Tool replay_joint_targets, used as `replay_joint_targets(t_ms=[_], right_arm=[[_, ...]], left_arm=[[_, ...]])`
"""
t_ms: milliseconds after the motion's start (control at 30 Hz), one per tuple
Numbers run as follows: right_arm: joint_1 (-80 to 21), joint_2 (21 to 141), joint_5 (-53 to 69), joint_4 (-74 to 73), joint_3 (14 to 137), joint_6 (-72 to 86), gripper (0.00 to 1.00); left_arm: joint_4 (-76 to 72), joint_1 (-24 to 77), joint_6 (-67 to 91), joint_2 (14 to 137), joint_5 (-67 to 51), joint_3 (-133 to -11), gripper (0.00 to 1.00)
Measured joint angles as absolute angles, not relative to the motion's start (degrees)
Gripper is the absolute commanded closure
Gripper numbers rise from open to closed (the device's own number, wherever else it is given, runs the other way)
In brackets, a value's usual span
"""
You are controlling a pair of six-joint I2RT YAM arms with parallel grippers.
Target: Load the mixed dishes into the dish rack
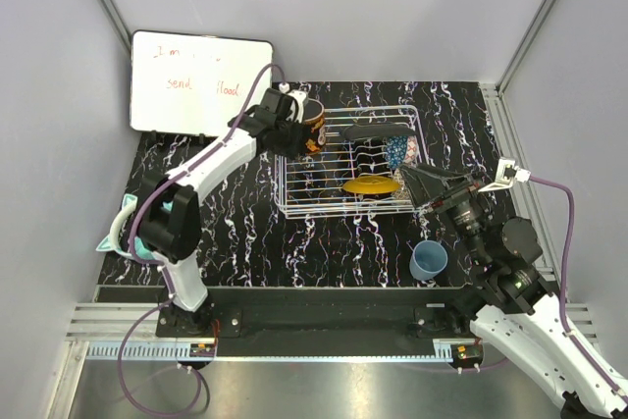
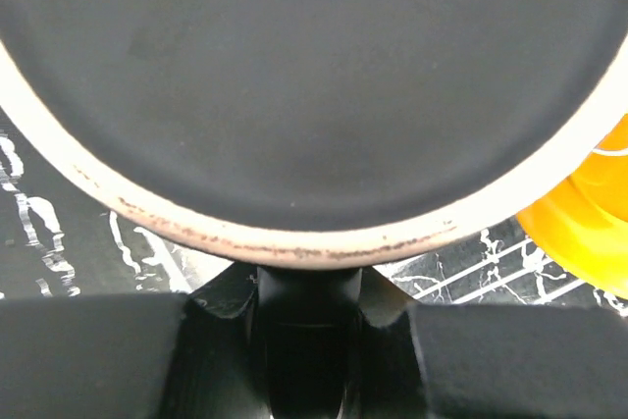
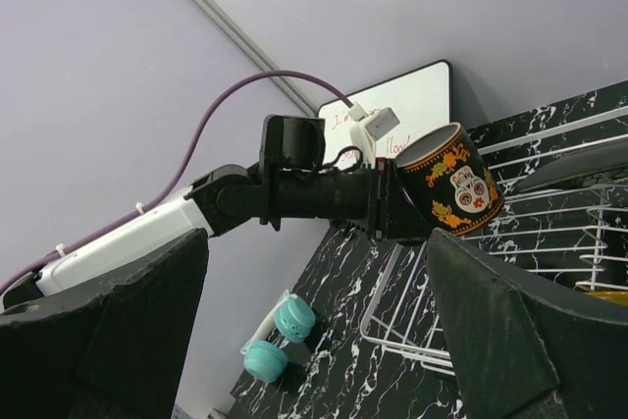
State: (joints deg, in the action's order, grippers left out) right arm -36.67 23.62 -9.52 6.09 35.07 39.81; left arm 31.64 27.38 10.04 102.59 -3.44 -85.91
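My left gripper should next move toward the dark plate, then lower the black mug [image 1: 313,124] onto the wires in the rack's empty far corner by the whiteboard.
My left gripper [image 1: 297,125] is shut on the handle of the black mug [image 1: 313,124] and holds it tilted above the far left corner of the white wire dish rack [image 1: 294,205]. In the left wrist view the mug's dark base [image 2: 314,76] fills the frame above the gripper [image 2: 304,326]. The yellow plate [image 1: 371,184], a dark plate [image 1: 376,130] and the blue patterned bowl [image 1: 397,152] are in the rack. The light-blue cup [image 1: 429,260] stands on the table near the right arm. My right gripper [image 1: 424,184] is open and empty at the rack's right edge. The beige bowl is not visible.
A whiteboard [image 1: 201,82] with writing leans at the back left. Teal headphones [image 1: 123,233] lie at the table's left edge and also show in the right wrist view [image 3: 280,336]. That view also shows the mug [image 3: 453,179] and the rack [image 3: 549,233].
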Motion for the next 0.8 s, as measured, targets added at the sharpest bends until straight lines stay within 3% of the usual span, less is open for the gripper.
replay_joint_targets(t_ms=[800], right_arm=[[-36.6,22.3,-14.1,-2.8,35.1,37.5,0.00]], left_arm=[[26.8,28.7,9.6,112.5,-3.0,-87.8,1.00]])
